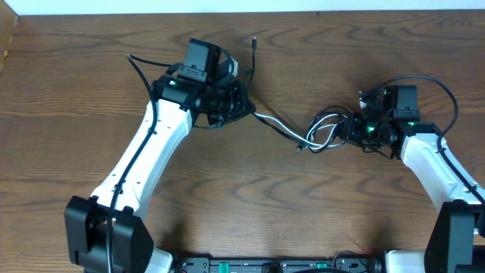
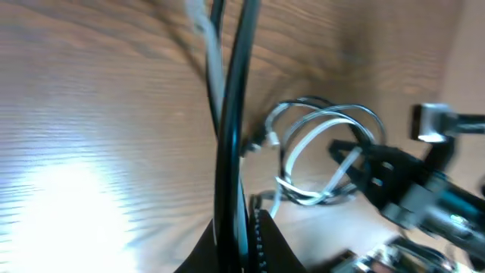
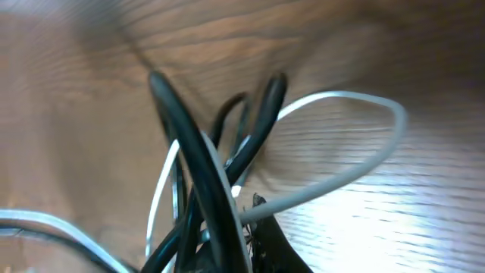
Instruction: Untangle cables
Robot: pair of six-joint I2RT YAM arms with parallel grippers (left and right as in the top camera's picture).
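Note:
My left gripper is holding the stretched piece of cable. It will move down slightly and release the cable close to where it is now, then move to the cable loops (image 1: 323, 133) (image 2: 317, 153) beside my right gripper.
The black and white cables (image 1: 322, 130) lie in loose loops mid-table, with a strand (image 1: 273, 123) stretched left between my two grippers. My left gripper (image 1: 241, 102) is shut on the cables' left part; a black end (image 1: 254, 44) sticks up beyond it. In the left wrist view the black cable (image 2: 231, 129) and white cable (image 2: 206, 45) run up from the shut jaws (image 2: 246, 243), with the loops (image 2: 326, 152) beyond. My right gripper (image 1: 350, 127) is shut on the loops; its wrist view shows black (image 3: 193, 159) and white strands (image 3: 341, 178) pinched in the jaws (image 3: 235, 243).
The wooden table (image 1: 83, 83) runs to a pale edge at the back. The thicker black arm wires (image 1: 140, 68) (image 1: 447, 95) curve by the left arm and the right arm. The right arm also shows in the left wrist view (image 2: 424, 189).

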